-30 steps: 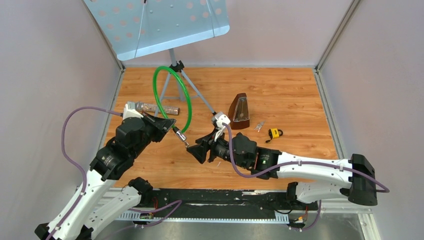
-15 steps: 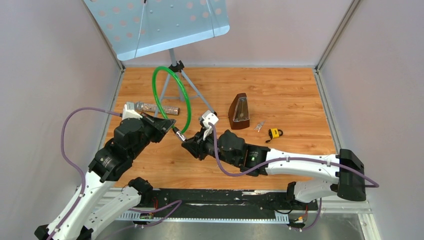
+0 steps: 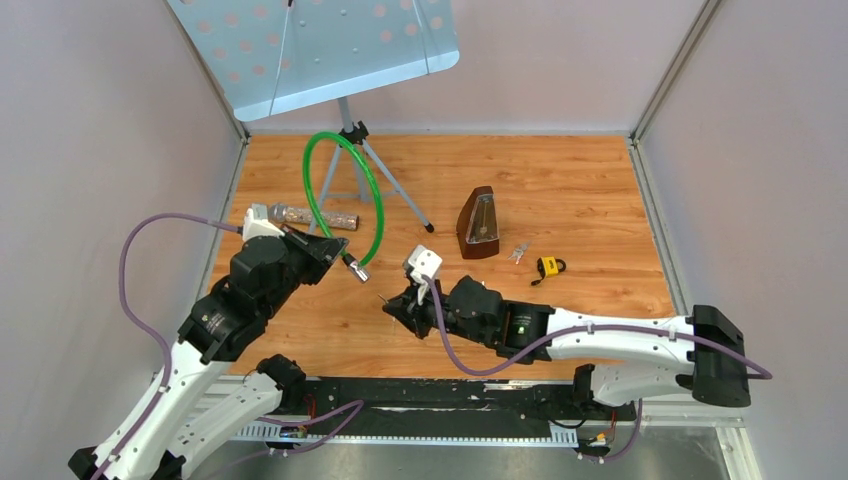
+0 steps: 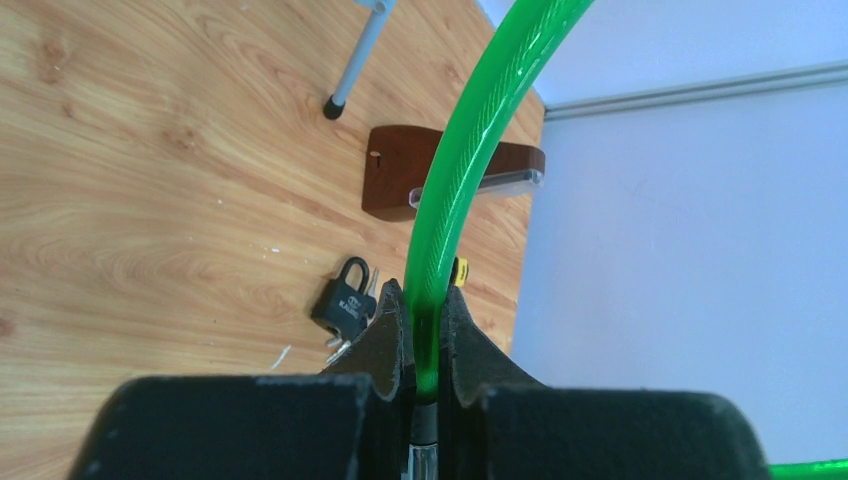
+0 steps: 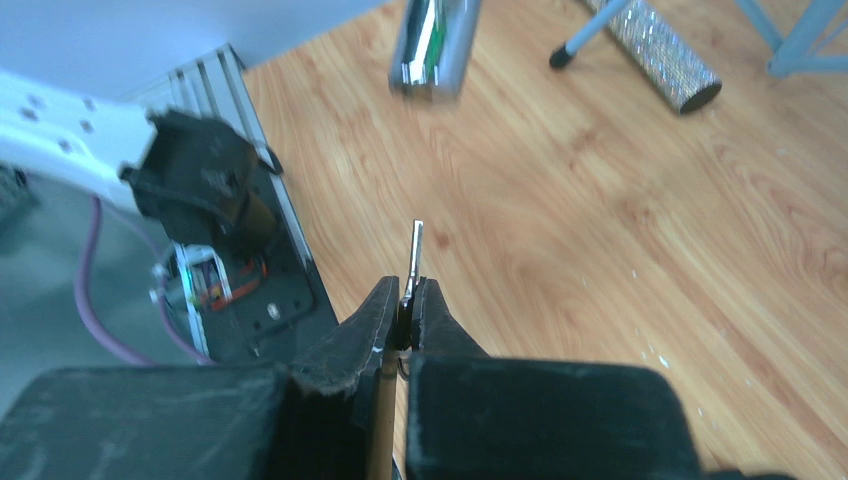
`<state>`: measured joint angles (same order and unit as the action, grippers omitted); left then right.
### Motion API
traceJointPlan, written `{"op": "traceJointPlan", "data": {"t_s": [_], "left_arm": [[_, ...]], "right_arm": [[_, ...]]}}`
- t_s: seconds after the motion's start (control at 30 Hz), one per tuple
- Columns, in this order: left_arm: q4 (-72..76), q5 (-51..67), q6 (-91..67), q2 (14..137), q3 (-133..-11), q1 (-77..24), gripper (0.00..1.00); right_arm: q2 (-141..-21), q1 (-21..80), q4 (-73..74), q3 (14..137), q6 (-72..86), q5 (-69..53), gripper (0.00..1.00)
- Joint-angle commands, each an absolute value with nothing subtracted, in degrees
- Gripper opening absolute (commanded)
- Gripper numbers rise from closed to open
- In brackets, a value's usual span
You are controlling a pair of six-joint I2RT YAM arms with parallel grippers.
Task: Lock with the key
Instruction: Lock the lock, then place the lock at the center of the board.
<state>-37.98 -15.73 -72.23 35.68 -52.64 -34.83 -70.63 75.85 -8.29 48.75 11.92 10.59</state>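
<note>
The left gripper lowers the green cable lock and draws it back next, tilting downward over the near table, since the lock still hangs in the air.
A green cable lock (image 3: 372,205) loops up from my left gripper (image 3: 338,255), which is shut on the cable (image 4: 440,230) just above its chrome end (image 3: 357,271). That chrome end (image 5: 435,45) hangs in the air ahead of my right gripper (image 5: 405,290). My right gripper (image 3: 392,304) is shut on a small silver key (image 5: 415,250). The key's blade points toward the chrome end, with a clear gap between them.
A brown metronome (image 3: 479,224) stands mid-table beside a music stand's tripod leg (image 3: 400,195). A yellow padlock (image 3: 548,266) and loose keys (image 3: 518,252) lie to the right. A black padlock (image 4: 345,303) lies on the wood. A glittery tube (image 3: 310,215) lies at the left.
My right gripper has closed on the key and moved down from the lock's chrome end. The left arm has held still.
</note>
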Motion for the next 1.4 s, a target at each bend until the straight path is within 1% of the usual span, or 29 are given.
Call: {"op": "traceJointPlan", "data": {"t_s": [0.0,0.1,0.27,0.5,0.67,0.83,0.97,1.03,1.1,1.17,1.2,1.23,1.27,1.3,1.33,1.37], "left_arm": [[-34.4,-20.3,-70.9,35.2,-54.2,-34.7,0.00],[-34.2,-20.2,-70.9,35.5,-53.8,-34.7,0.00],[-37.3,-20.0,-70.7,36.7,-51.6,-34.6,0.00],[-40.5,-18.9,-73.2,36.8,-38.8,-34.6,0.00],[-40.3,-17.9,-74.5,37.0,-29.8,-34.7,0.00],[-37.6,-19.4,-75.2,38.0,-24.9,-34.7,0.00],[-35.4,-22.5,-74.6,42.8,-23.3,-34.7,0.00],[-34.4,-22.2,-74.2,47.6,-22.9,-34.7,0.00],[-33.5,-21.9,-74.3,50.5,-22.7,-34.7,0.04],[-33.1,-22.1,-74.4,52.1,-22.4,-34.7,0.14],[-33.1,-22.2,-74.7,52.4,-22.3,-34.7,0.21],[-33.1,-22.3,-74.8,52.5,-22.2,-34.7,0.25],[-33.3,-22.4,-75.0,52.4,-22.1,-34.7,0.35],[-33.5,-22.7,-75.2,51.9,-22.1,-34.7,0.49],[-34.0,-23.0,-75.3,51.6,-22.1,-34.7,0.55],[-34.5,-23.6,-75.4,50.8,-22.3,-34.7,0.63]], "right_arm": [[-65.6,76.1,-5.4,44.8,8.2,7.8,0.00],[-64.0,76.1,-5.2,43.8,9.7,7.9,0.00],[-63.2,76.1,-4.7,43.5,14.8,12.3,0.00],[-62.8,76.0,-5.2,43.4,19.0,16.4,0.00],[-63.6,75.6,-5.9,43.3,20.2,17.1,0.00],[-65.3,75.3,-6.4,44.1,22.5,16.9,0.00],[-67.5,75.0,-7.2,44.6,25.4,18.7,0.00],[-69.1,74.5,-7.2,45.0,27.8,19.8,0.00],[-70.9,73.9,-7.4,45.4,30.0,19.8,0.00],[-73.2,73.1,-8.0,45.9,31.5,19.7,0.00],[-74.6,72.5,-8.4,46.2,32.0,19.1,0.00],[-75.9,71.8,-8.8,46.5,32.5,18.4,0.00],[-77.3,70.9,-9.3,46.9,32.9,17.4,0.00],[-78.7,69.9,-10.2,47.4,33.0,16.2,0.00],[-79.9,69.0,-11.2,47.6,33.0,14.9,0.00],[-81.3,68.1,-12.2,47.8,33.0,13.7,0.00]]}}
